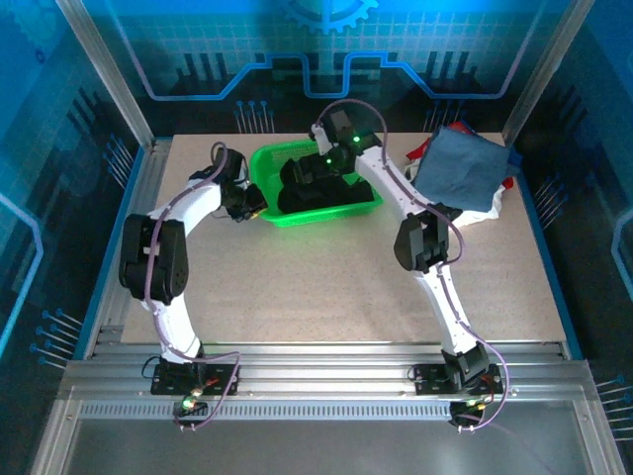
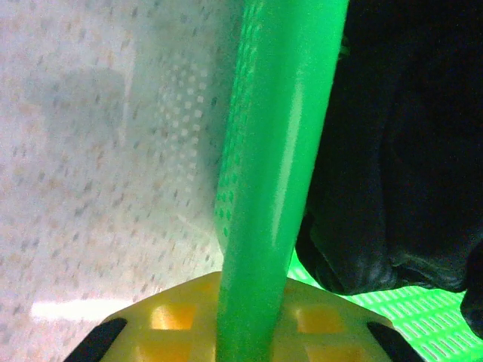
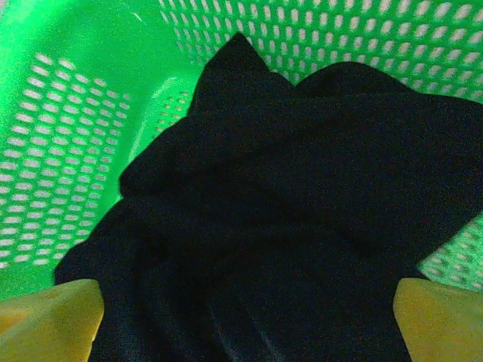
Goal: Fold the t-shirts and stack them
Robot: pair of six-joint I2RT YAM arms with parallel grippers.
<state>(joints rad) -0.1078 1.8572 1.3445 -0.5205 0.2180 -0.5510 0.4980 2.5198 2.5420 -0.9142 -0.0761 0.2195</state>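
My right gripper's open fingers already stand wide apart over the crumpled black t-shirt [image 1: 309,186] in the basket, so it will go down onto it next and close.
The black t-shirt [image 1: 300,201] lies crumpled inside the green mesh basket [image 1: 326,218] at the back middle of the table. My left gripper [image 1: 253,205] is shut on the basket's left rim [image 2: 279,151], and the green edge runs straight between its yellow fingers [image 2: 170,320]; the black cloth [image 2: 407,151] lies just inside. My right gripper [image 1: 318,166] reaches down into the basket and stands open, its yellow fingers [image 3: 53,320] wide apart over the black t-shirt [image 3: 287,204]. A folded slate-blue t-shirt [image 1: 458,166] tops a stack, with red [image 1: 508,183] and white [image 1: 477,213] beneath.
The speckled tabletop [image 1: 326,287] stretches in front of the basket between the two arms. The folded stack sits at the back right corner near the table's metal frame [image 1: 539,213]. Perforated basket walls [image 3: 68,151] surround the right gripper.
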